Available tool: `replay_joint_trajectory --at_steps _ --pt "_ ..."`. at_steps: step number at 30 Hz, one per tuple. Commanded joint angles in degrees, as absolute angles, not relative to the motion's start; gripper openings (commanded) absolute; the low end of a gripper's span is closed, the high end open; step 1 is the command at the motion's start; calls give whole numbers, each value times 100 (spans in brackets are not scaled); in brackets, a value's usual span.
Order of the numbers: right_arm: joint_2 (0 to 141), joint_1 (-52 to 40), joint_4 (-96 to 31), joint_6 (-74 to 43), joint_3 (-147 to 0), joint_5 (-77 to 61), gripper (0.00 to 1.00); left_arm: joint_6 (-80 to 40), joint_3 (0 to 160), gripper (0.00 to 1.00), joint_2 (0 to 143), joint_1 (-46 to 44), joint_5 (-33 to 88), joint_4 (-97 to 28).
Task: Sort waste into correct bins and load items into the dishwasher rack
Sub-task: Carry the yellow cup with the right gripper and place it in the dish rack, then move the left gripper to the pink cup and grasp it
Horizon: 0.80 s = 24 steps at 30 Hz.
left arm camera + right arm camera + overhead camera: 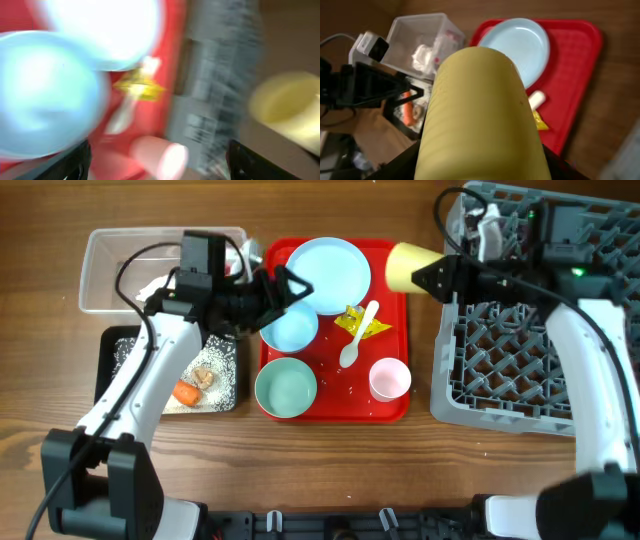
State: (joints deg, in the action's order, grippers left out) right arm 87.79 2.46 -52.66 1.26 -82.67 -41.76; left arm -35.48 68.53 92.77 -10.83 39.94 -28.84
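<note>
The right gripper swings back, tips downward and lowers the cup into the rack's near tray-side corner next, since that lies below and back of it.
My right gripper is shut on the yellow cup, held on its side above the red tray's right edge, beside the grey dishwasher rack. The cup fills the right wrist view. My left gripper is open and empty above the red tray, over a pale blue bowl. On the tray lie the plate, a second bowl, the pink cup, the white spoon and a yellow wrapper. The left wrist view is blurred; it shows the bowl and pink cup.
The clear tub at the back left holds a white napkin. The black tray in front of it holds rice, a carrot piece and a brownish lump. Rice grains dot the red tray.
</note>
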Motion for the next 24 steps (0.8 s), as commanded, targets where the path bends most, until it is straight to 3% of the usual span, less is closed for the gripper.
replay_joint_trajectory --at_steps 1,6,12,24 --pt "8084 338 -5872 -25 -8530 -2849 27 -3476 6864 89 9238 -1299 2075 -3389" --pt "7734 670 -7585 -687 -8527 -1066 27 -3474 6858 94 9290 -1848 895 -3503" --pt "7741 672 -8630 -1616 -8499 519 27 -3474 6847 98 9688 -2342 180 -3607" --pt "7942 602 -8259 -1706 -8034 294 27 -3476 6847 100 10383 -2342 180 -3669"
